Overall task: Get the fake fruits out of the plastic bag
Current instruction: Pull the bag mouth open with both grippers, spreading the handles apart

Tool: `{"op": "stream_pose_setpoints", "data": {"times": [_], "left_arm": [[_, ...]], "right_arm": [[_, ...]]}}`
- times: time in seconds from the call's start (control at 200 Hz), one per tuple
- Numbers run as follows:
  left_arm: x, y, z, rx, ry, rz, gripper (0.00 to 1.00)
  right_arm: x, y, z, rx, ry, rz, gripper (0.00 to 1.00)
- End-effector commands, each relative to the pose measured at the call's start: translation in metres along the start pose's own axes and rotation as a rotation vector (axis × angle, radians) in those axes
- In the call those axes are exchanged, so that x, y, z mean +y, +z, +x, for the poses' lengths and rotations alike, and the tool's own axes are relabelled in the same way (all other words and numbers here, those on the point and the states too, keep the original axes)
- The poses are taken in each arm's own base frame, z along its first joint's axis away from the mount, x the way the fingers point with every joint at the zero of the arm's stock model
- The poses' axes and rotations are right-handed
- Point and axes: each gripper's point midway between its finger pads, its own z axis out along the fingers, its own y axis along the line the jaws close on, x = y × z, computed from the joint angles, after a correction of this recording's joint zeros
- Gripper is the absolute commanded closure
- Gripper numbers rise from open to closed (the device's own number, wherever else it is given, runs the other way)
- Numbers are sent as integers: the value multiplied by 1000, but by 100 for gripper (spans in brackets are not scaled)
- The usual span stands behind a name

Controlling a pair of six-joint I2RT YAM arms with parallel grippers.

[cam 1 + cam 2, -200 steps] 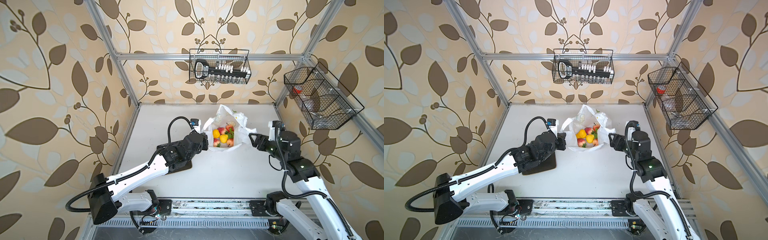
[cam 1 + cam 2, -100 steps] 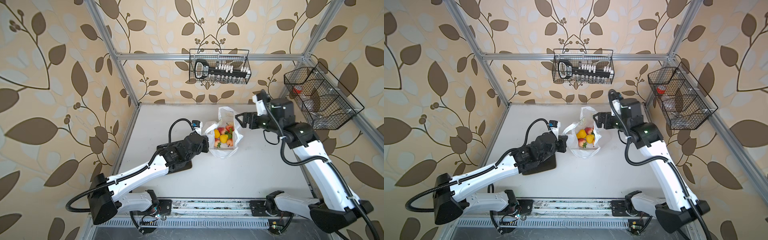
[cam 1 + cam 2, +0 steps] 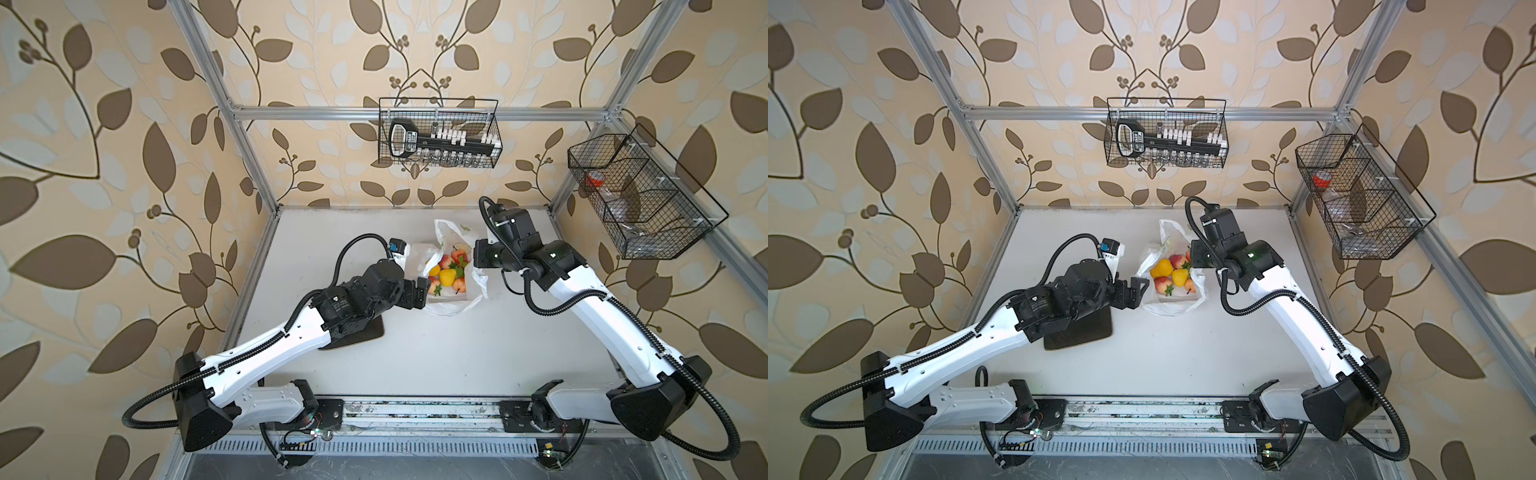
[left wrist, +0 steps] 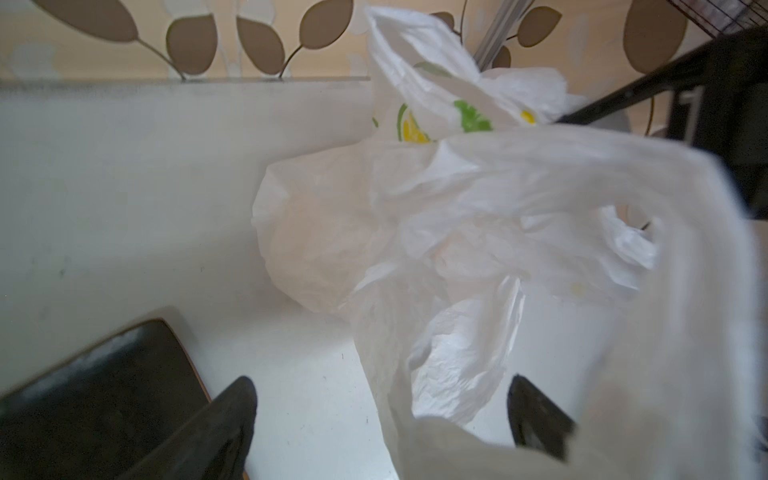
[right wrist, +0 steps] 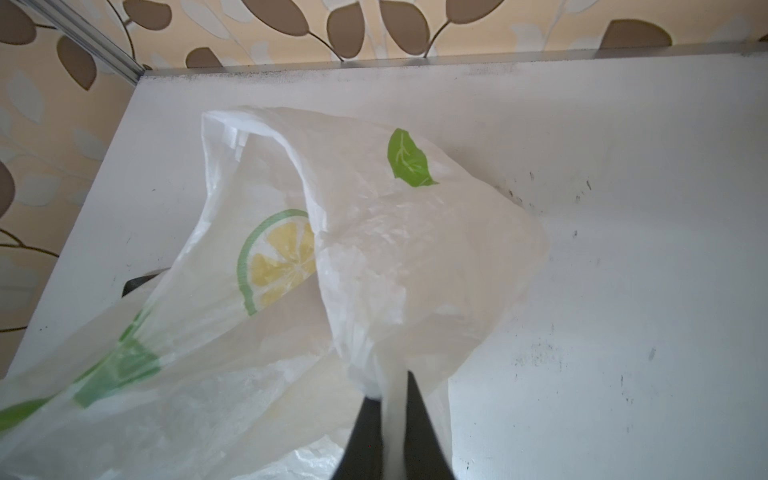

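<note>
The bare tabletop is behind my right gripper and below it, so I will pull the fold back and down, clear of the fruits it crowds, and let go of the fold.
The plastic bag [image 3: 453,305] stands open at mid-table, white with lemon prints. The fake fruits [image 3: 446,276] lie inside it: red-yellow apples, a yellow pear, strawberries, seen in both top views [image 3: 1173,274]. My left gripper [image 4: 382,415] is open at the bag's left side, and loose bag film [image 4: 457,353] hangs between its fingers. It shows in a top view beside the bag [image 3: 1133,291]. My right gripper [image 5: 392,395] is shut on a fold of the bag [image 5: 374,249] at its right rim. In both wrist views the bag hides the fruits.
A dark square tray [image 3: 361,334] lies under the left wrist, left of the bag. A wire basket [image 3: 438,139] with a tool hangs on the back wall. Another wire basket [image 3: 640,195] hangs on the right wall.
My left gripper has opened and let go of the bag's left edge. My right arm rose toward the back, then came down to the bag's right rim and shut on it.
</note>
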Motion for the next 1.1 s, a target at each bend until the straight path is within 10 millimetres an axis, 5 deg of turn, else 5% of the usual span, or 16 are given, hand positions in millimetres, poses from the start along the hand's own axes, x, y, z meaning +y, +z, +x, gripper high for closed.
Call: {"op": "stream_pose_setpoints", "data": {"times": [0.0, 0.185, 0.395, 0.46, 0.56, 0.665, 0.8, 0.925, 1.095], "left_arm": [[-18, -23, -13, 58, 126, 69, 1], [-36, -18, -13, 172, 232, 113, 1], [-24, 16, -28, 198, 285, -32, 6], [-18, 29, -30, 206, 269, -54, 16], [-2, 44, -37, 188, 194, -99, 53], [15, 50, -47, 108, 62, -109, 85], [22, 47, -47, 19, -157, -2, 100], [15, 49, -22, 40, -228, 103, 100], [5, 49, 10, 95, -285, 214, 100]], "right_arm": [[12, -4, -3, -28, 19, -63, 100], [24, -3, -2, -33, 21, -126, 100], [22, -3, 5, -36, 24, -134, 100], [18, -2, 10, -37, 26, -121, 100], [1, -2, 16, -58, 59, -57, 100], [-43, 0, 26, -103, 199, 45, 100], [-102, 7, 55, -121, 400, 79, 100], [-121, 21, 92, -53, 480, 65, 100], [-109, 15, 84, -52, 433, 0, 61]]}}
